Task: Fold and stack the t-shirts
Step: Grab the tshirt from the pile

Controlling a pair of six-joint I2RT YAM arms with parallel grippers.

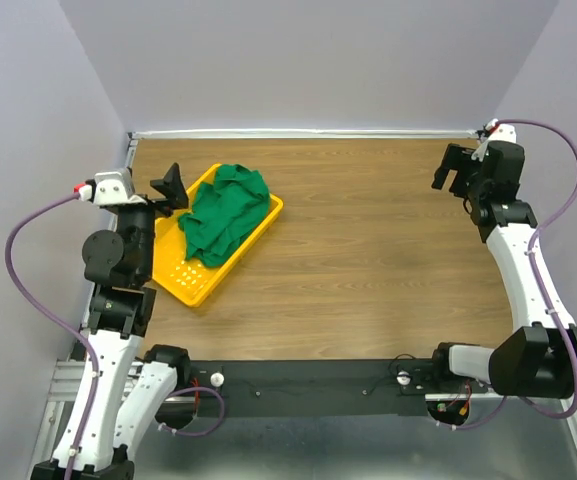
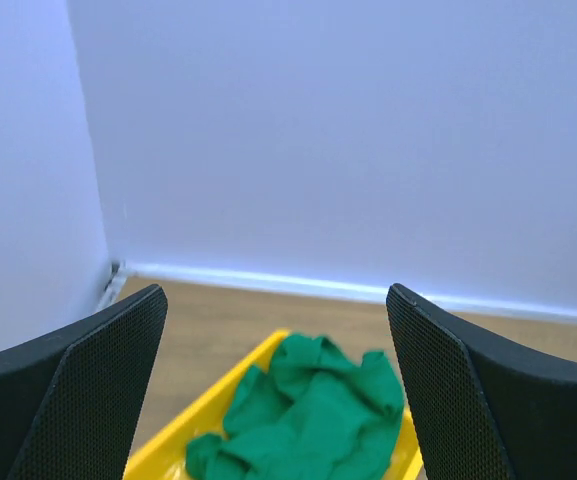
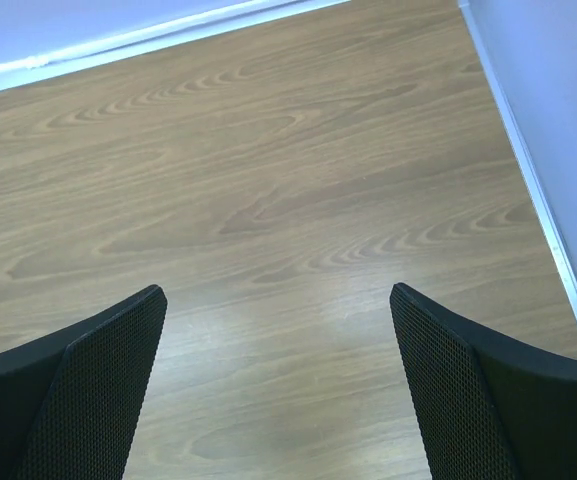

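Note:
I should next move my left gripper's open fingers down and to its right in the top view, onto the shirt's far fold (image 1: 243, 193) (image 2: 340, 385).
A dark-green t-shirt (image 1: 225, 211) lies crumpled in the yellow perforated tray (image 1: 194, 275) at the left of the table. In the left wrist view the shirt (image 2: 318, 415) sits low between my fingers, ahead of them. My left gripper (image 1: 171, 188) is open and empty, raised just left of the tray's far end. My right gripper (image 1: 455, 171) is open and empty at the far right, above bare wood; its fingertips (image 3: 118, 350) frame only the tabletop. The neck label is hidden.
The wooden table (image 1: 368, 250) is walled by purple panels at the back and both sides, with a white strip (image 3: 538, 190) along the right wall's foot. The black rail (image 1: 308, 385) with the arm bases runs along the near edge.

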